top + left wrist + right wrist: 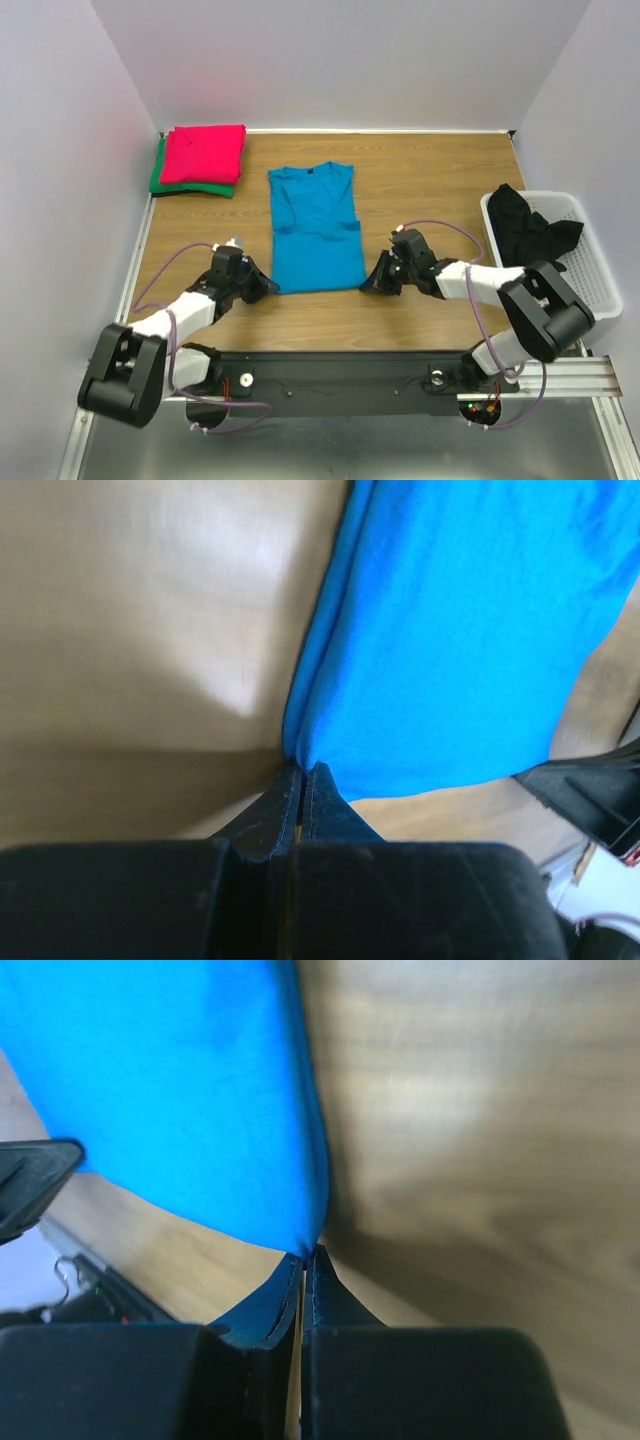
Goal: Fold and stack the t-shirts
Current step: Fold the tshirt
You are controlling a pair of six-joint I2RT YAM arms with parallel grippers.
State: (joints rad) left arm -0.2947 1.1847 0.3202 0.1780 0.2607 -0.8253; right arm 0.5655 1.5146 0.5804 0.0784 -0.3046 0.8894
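The left gripper lifts outward next, lowers onto the blue t-shirt's shoulder nearer the green t-shirt and releases, as both its hem corners are gripped and its sides folded in.
A bright blue t-shirt [314,228] lies in the middle of the table, sides folded in, collar toward the far edge. My left gripper [266,286] is shut on its near left hem corner [305,755]. My right gripper [368,284] is shut on its near right hem corner [305,1240]. Both corners sit at table level. A folded pinkish red t-shirt [204,153] rests on a folded green t-shirt [160,180] at the far left corner.
A white mesh basket [590,268] stands at the right edge with a black garment [527,232] draped in it. The wooden table [430,180] has white walls on three sides. The arms' base rail [340,380] runs along the near edge.
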